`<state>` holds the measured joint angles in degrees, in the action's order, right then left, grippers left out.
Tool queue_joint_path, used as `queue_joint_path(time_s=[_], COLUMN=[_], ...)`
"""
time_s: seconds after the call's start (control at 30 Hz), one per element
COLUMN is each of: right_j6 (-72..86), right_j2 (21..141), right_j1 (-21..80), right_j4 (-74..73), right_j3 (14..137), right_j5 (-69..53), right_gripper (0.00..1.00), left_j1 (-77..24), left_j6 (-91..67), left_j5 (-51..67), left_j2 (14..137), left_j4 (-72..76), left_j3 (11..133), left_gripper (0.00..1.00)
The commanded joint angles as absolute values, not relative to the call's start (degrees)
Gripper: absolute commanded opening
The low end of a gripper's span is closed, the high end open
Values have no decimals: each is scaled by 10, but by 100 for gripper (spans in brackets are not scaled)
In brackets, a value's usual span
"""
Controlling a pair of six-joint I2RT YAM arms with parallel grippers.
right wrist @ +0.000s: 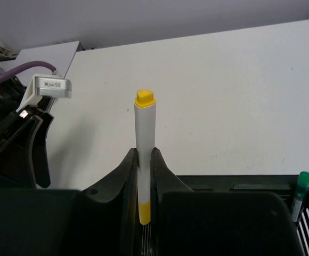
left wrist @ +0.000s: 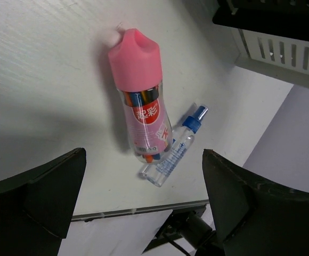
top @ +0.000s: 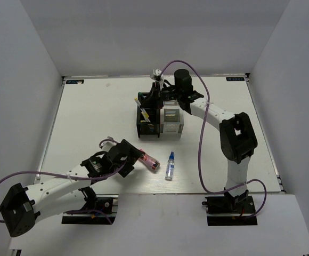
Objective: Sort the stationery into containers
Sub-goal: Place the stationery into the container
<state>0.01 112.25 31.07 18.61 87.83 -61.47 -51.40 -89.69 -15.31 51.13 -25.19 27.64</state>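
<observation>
The left gripper will next move down and to the right in the top view onto the labelled body of the stubby pink cylinder, because the cylinder lies below the gripper's fingers on that side.
My left gripper (left wrist: pixel 144 173) is open and empty, hovering just above the near end of the stubby pink cylinder (left wrist: pixel 141 101), which lies on its side on the table (top: pixel 90 117). A small clear blue-capped bottle (left wrist: pixel 175 149) lies right beside it. In the top view the left gripper (top: pixel 135 158) sits at the cylinder's (top: pixel 149 162) left end, with the bottle (top: pixel 169 166) to the right. My right gripper (right wrist: pixel 144 160) is shut on a white pen with yellow tips (right wrist: pixel 144 133), held upright over the black cup (right wrist: pixel 240 184). The cluster of containers (top: pixel 160 121) stands mid-table.
A dark green pen (right wrist: pixel 301 188) stands in the black cup at the right of the right wrist view. A white slotted cup (left wrist: pixel 282 52) and a black one (left wrist: pixel 266 13) show past the bottle. The table's near edge (left wrist: pixel 138 210) is close under the left gripper.
</observation>
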Motion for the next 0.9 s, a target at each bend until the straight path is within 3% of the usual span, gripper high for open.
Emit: queue_joint_path(time_s=[0.0,0.17,0.37,0.47,0.5,0.57,0.87], right_j6=[3,-45,-61,-76,-83,-96,-95], right_j2=[1132,1153,1162,1161,1153,1140,975], right_j1=[308,295,287,280,277,274,232], right_j4=[254,220,206,182,165,144,7], right_j3=[860,860,867,872,873,874,817], right_j5=[-639,-630,-626,-623,-623,-626,-607], right_gripper=[2,8,26,51,74,90,90], left_j1=[-515,-515,-520,-531,-531,-536,-554], left_j6=[-953,-973,-995,-1006,-1006,-1006,-1017], left_j5=[-156,-172,-172,-177,-178,-178,-188], left_j2=[530,595,649,672,678,701,783], left_j4=[-237,-293,-265,-260,-260,-279,-315], left_j3=[277,344,355,361,368,391,440], left_gripper=[100,100,100,100,100,100,100])
